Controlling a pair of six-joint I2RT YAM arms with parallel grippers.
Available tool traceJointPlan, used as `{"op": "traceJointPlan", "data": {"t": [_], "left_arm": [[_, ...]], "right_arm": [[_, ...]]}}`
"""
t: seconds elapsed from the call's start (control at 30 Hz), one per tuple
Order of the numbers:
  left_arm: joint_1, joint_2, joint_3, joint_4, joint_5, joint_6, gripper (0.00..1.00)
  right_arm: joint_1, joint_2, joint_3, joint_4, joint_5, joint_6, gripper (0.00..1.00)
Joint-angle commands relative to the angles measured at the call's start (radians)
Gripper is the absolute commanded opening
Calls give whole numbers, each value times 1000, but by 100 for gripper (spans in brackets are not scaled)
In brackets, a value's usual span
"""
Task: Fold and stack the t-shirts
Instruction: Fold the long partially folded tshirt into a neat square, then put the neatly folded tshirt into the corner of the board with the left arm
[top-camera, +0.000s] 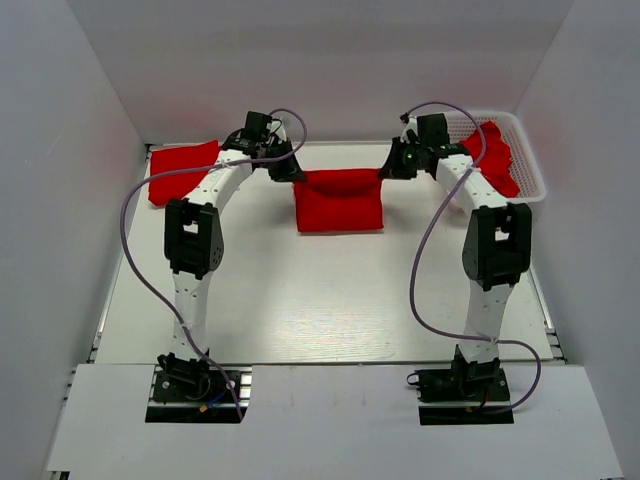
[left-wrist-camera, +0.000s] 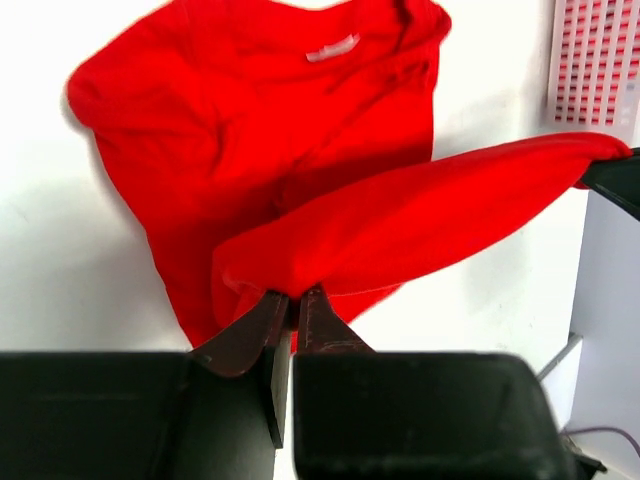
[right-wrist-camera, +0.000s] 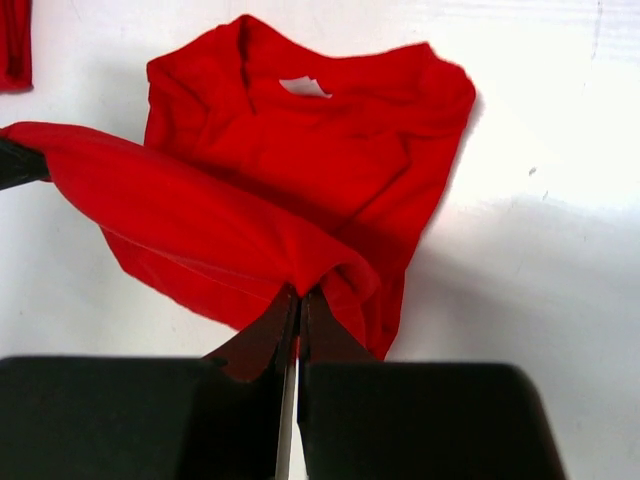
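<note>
My left gripper will next move outward and down and release its corner over the collar end (right-wrist-camera: 176, 74), because the collar and label (right-wrist-camera: 300, 87) are uncovered past the lifted edge.
A red t-shirt (top-camera: 340, 205) lies at the back middle of the table, its near edge lifted, folded over toward the back and stretched between both grippers. My left gripper (top-camera: 290, 172) is shut on the shirt's left corner; in the left wrist view (left-wrist-camera: 295, 295) the cloth (left-wrist-camera: 400, 220) is pinched between the fingertips. My right gripper (top-camera: 390, 170) is shut on the right corner, as the right wrist view (right-wrist-camera: 303, 292) shows, with the shirt's collar and label (right-wrist-camera: 300, 87) below. A folded red t-shirt (top-camera: 180, 172) lies at the back left.
A white basket (top-camera: 530, 160) at the back right holds more red t-shirts (top-camera: 497, 155). White walls close in the table at the back and both sides. Purple cables loop from both arms.
</note>
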Motion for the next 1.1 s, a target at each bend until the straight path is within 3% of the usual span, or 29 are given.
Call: {"op": "traceJointPlan", "data": {"t": [0.0,0.3,0.43,0.5,0.53,0.57,0.67,0.73,1.0,1.07], "left_arm": [[29,9,65,56,6,8,0],[48,87,102,142,26,-2,0],[57,140,126,222,12,-18,7],[57,162,158,240,-20,-33,48],[66,174,169,254,-20,-42,92],[75,174,183,254,-32,-42,100],[85,156,195,254,-43,-42,100],[85,100,145,233,-58,-6,100],[36,9,-41,111,-61,180,100],[36,9,-77,111,-61,194,100]], "right_arm": [[-27,45,76,82,-24,-11,0],[-33,137,88,235,-55,10,0],[-32,200,106,308,-10,41,0],[-32,226,142,347,-18,68,39],[-33,263,158,353,-27,72,76],[-35,289,216,345,-45,76,90],[-35,332,364,247,-87,59,90],[-35,270,335,220,-76,31,90],[-30,-73,-150,260,-13,-29,90],[-33,-137,-202,266,-4,-31,90]]}}
